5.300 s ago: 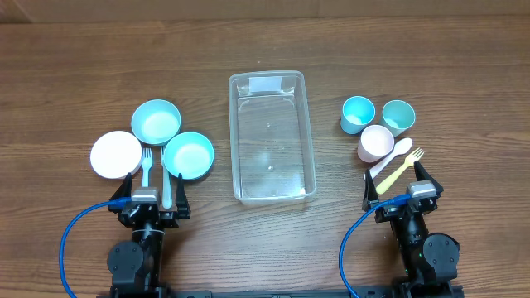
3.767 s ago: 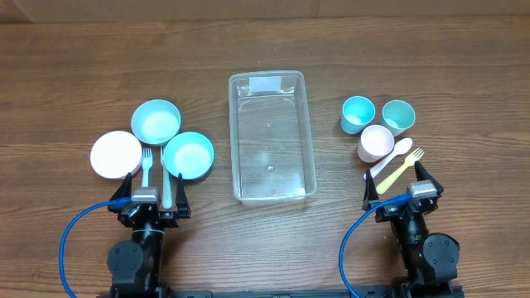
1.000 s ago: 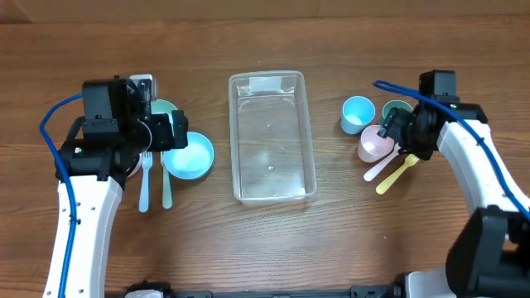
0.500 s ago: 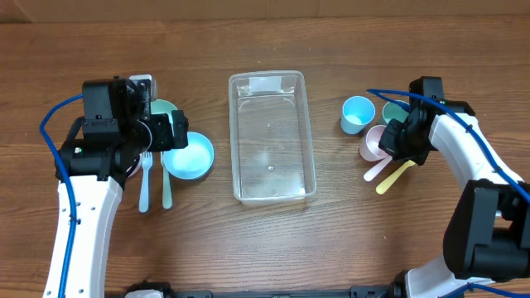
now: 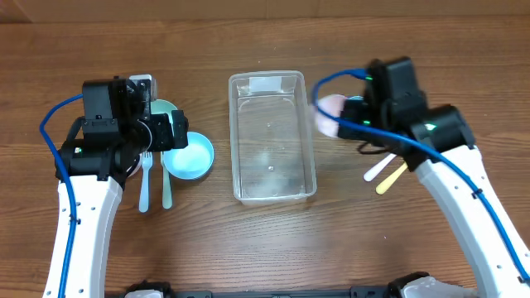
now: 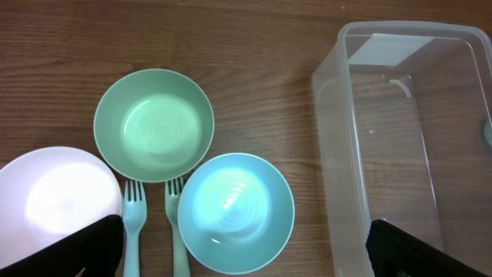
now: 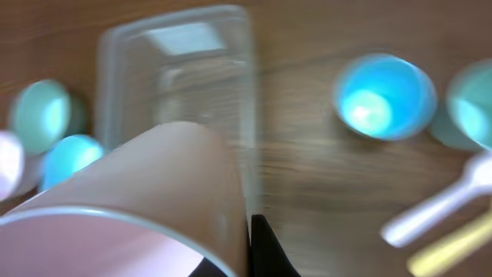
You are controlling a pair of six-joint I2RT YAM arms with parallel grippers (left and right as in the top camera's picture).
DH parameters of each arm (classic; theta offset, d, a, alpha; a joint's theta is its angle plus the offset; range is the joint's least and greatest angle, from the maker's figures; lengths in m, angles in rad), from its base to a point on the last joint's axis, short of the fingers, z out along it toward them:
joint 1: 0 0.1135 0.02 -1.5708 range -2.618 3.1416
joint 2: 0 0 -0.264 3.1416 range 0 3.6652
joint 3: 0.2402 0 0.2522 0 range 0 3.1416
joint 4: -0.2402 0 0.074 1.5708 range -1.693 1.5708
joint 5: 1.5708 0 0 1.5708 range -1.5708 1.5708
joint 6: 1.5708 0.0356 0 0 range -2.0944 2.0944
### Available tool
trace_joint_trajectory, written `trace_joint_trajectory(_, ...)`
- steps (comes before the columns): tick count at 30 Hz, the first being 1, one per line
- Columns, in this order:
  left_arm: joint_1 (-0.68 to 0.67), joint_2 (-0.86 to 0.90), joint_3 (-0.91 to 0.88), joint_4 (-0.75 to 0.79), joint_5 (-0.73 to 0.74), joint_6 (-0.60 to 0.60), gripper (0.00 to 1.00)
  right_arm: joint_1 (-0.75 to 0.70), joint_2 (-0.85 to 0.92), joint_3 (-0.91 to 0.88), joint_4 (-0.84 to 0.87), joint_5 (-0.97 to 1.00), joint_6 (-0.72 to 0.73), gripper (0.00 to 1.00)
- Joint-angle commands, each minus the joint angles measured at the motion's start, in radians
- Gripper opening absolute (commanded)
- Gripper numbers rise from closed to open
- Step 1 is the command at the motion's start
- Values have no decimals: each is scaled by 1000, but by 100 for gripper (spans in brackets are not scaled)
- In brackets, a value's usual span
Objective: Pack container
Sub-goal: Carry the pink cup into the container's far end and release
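Observation:
I need to move the cup across to the left in the overhead view with my right gripper, lower it to the container's empty far end [image 5: 255, 101] [image 7: 164, 75] below and let it go.
The clear container [image 5: 272, 161] lies in the middle of the table with nothing in it. My right gripper [image 5: 344, 122] is shut on the wall of a pink cup [image 5: 330, 114] and holds it tipped, in the air, beside the container's right rim. In the right wrist view the pink cup [image 7: 154, 192] fills the lower left, one finger [image 7: 265, 250] pressed on its outer wall, and the container [image 7: 177, 69] is blurred beyond. My left gripper [image 5: 157, 132] hangs open above the bowls on the left. Its fingers [image 6: 92, 246] stand wide apart, nothing between them.
Left of the container [image 6: 327, 138] sit a green bowl [image 6: 154, 125], a blue bowl [image 6: 235, 202], a white bowl [image 6: 54, 200] and two teal forks [image 6: 132, 223]. On the right are a blue cup [image 7: 383, 96], a teal cup [image 7: 477, 108], a white spoon [image 5: 377, 170] and a yellow fork [image 5: 389, 180].
My right gripper closed on the pink cup, lifted it off the table and carried it left to the container's right rim. The left arm has risen and moved over the bowls.

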Motion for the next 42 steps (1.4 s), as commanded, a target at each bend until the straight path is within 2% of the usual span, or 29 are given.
trace_joint_trajectory(1,10,7,24,2,19,-11,100,63,146,147,12,-13,-32,4)
trace_joint_trajectory(4,10,7,24,2,19,-11,100,64,297,208,89,-65,-32,4)
trace_joint_trajectory(7,10,7,24,2,19,-11,100,64,399,208,185,-20,-39,4)
trace_joint_trajectory(13,10,7,24,2,19,-10,100,91,550,208,304,-19,-167,4)
trace_joint_trajectory(22,10,7,24,2,19,-10,100,135,625,208,426,56,-213,4)
trace_joint_trajectory(40,10,7,24,2,19,-10,100,139,684,208,449,71,-224,4)
trace_joint_trajectory(42,10,7,24,2,19,-11,100,142,690,208,451,71,-224,13)
